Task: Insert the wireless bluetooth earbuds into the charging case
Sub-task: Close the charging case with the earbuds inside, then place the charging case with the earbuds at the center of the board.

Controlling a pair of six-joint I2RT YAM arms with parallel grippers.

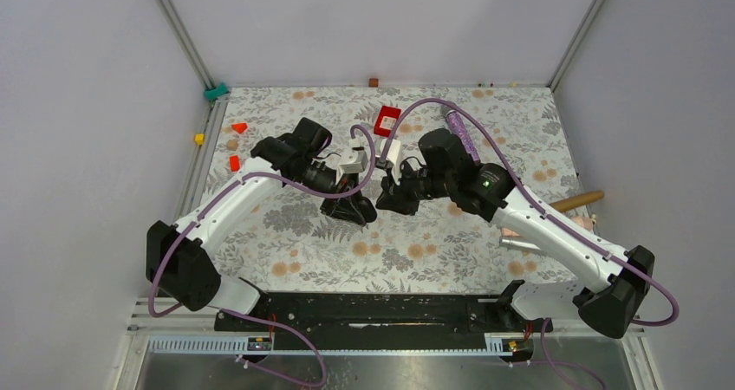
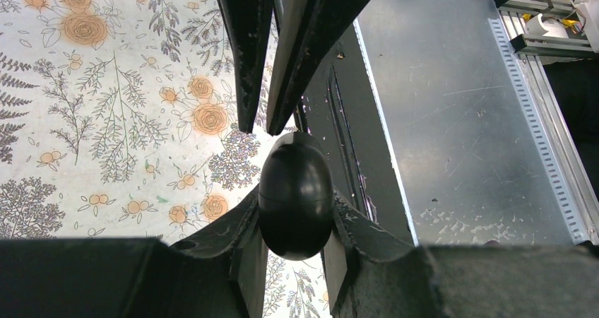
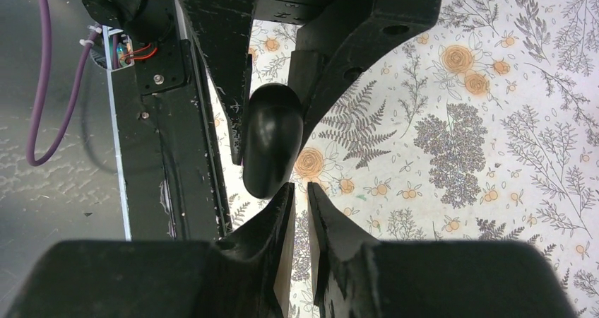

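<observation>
The left gripper moves outward and down next to release the black object on the cloth [image 1: 341, 142] beside the red box, since the object hangs above the tabletop.
My left gripper [image 1: 362, 210] is shut on a glossy black egg-shaped object with a seam around its middle [image 2: 295, 191], held above the floral cloth. In the left wrist view the object sits between my left fingertips [image 2: 251, 205]. My right gripper [image 1: 387, 201] faces it tip to tip. Its fingers are closed to a thin slit with nothing between them, and the tips [image 3: 299, 189] stand right at the free end of the black object [image 3: 270, 141]. No tiny black earbuds and no lavender-grey case show in any view.
A purple glitter microphone [image 1: 462, 133] lies at the back right, a red box [image 1: 387, 120] at the back middle. Orange blocks [image 1: 234, 162] lie back left. A wooden stick [image 1: 576, 202] lies at the right edge. The black base rail [image 1: 373, 308] runs along the near edge.
</observation>
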